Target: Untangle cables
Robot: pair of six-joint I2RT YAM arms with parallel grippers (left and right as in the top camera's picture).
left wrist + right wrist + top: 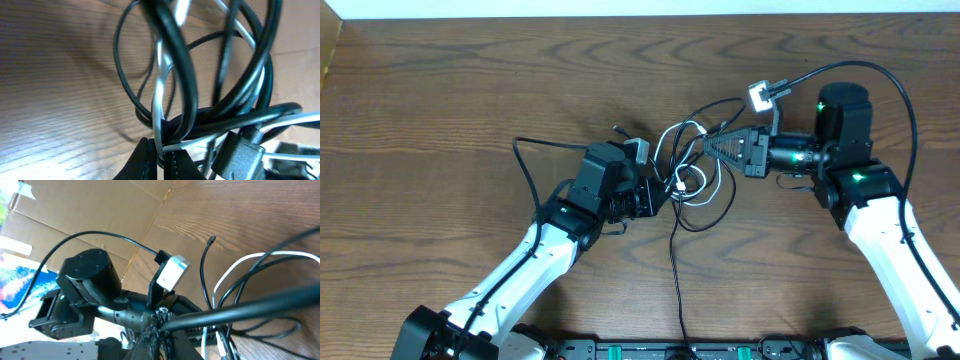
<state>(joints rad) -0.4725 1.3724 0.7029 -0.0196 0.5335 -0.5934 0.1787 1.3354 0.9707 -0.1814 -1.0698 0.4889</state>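
My right gripper pulls toward bare table next, to its right in the overhead view, because the loops still tangle, but the black cable will slip out of its closed fingers.
The cables point(692, 165) hang in a tangled bunch above the table's middle, thin black loops wound with a white one. One black cable point(676, 262) runs from the bunch toward the front edge. My left gripper point(663, 196) sits at the bunch's left side. In the left wrist view it point(160, 156) is shut on the white cable point(159, 75), with black loops point(189, 85) draped over it. My right gripper point(709, 147) meets the bunch from the right. In the right wrist view it point(161, 321) is shut on a black cable point(240, 311), and the white cable point(260, 256) loops beyond.
A thin black lead point(525, 165) arcs over the table left of the left arm. The right arm's own lead point(905, 95) curves above its wrist. A cardboard edge point(328, 50) shows at the far left. Bare wooden table point(440, 120) spreads around.
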